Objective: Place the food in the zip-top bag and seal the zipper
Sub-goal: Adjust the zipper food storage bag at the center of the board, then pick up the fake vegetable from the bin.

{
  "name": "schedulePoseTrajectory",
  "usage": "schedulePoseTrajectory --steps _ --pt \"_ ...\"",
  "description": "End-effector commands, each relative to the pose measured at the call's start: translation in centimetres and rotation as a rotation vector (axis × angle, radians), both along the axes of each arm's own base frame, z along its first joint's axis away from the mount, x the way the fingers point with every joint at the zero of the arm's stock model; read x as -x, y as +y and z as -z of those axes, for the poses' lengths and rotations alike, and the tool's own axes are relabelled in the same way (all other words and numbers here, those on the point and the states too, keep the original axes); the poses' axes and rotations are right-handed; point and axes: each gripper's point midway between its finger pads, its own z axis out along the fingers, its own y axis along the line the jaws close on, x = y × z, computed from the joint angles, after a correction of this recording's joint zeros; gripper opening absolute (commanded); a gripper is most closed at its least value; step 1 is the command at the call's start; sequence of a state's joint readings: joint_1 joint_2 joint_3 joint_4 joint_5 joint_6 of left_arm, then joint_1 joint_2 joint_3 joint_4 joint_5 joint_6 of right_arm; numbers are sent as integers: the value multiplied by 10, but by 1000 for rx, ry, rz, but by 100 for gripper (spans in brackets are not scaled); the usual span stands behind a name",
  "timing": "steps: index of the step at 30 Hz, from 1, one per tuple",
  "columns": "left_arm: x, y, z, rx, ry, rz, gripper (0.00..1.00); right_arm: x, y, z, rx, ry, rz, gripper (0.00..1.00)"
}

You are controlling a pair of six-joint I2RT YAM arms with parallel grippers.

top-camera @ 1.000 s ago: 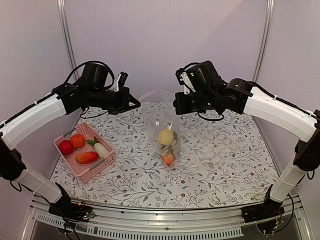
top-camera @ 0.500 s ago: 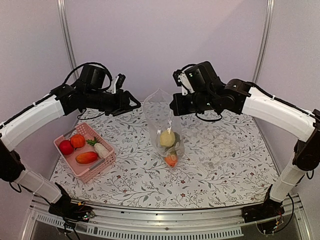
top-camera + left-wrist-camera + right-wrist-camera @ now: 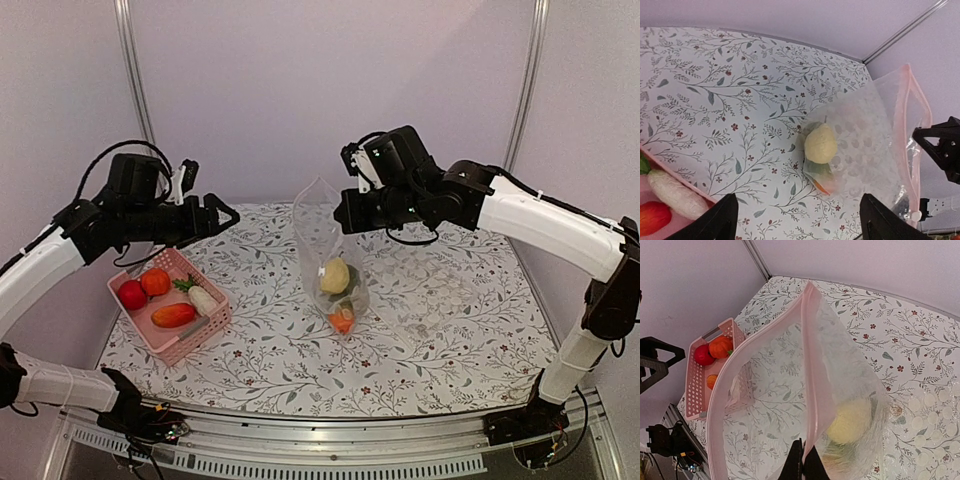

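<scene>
My left gripper lowers toward the left in its wrist view next, onto the white radish's leafy end (image 3: 195, 291) (image 3: 659, 182), as this lies below it on that side.
The zip-top bag (image 3: 328, 255) hangs upright over the table's middle, its mouth gaping. My right gripper (image 3: 345, 214) is shut on the pink-tinted zipper (image 3: 812, 370) at the rim, its fingertips (image 3: 802, 466) pinching the strip. Inside the bag lie a yellow fruit (image 3: 334, 275) and an orange piece (image 3: 341, 321). More food sits in the pink basket (image 3: 186, 344): a red fruit (image 3: 132, 294), an orange one (image 3: 155, 281), a white radish (image 3: 203, 300) and a red-orange piece (image 3: 173, 315). My left gripper (image 3: 225, 213) is open and empty, above the basket's far side, well left of the bag.
The floral tablecloth (image 3: 440, 340) covers the table. Metal posts (image 3: 133, 70) stand at both back corners against the wall. In the left wrist view the bag (image 3: 865, 145) lies ahead to the right and the radish (image 3: 675, 192) at the lower left.
My left gripper opened, let go of the bag's rim and drew back to the left toward the basket. The bag now hangs from the right gripper alone.
</scene>
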State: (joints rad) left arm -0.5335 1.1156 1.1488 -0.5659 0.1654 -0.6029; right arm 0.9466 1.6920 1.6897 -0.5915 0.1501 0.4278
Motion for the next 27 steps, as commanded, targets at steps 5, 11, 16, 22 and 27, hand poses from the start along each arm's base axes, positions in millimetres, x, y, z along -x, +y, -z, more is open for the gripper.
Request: schedulePoseTrajectory --steps 5,11,16,22,27 --pt "1 88 99 -81 248 -360 84 -4 6 -5 -26 -5 -5 0" --pt "-2 111 140 -48 337 -425 73 -3 6 -6 -27 -4 -5 0" --pt "-7 125 175 -58 420 -452 65 -4 6 -6 -30 -7 -4 0" --pt "-20 134 196 -19 482 -444 59 -3 6 -6 -28 -7 -5 0" --pt "-31 138 208 -50 510 -429 56 -4 6 -5 -26 -9 -5 0"
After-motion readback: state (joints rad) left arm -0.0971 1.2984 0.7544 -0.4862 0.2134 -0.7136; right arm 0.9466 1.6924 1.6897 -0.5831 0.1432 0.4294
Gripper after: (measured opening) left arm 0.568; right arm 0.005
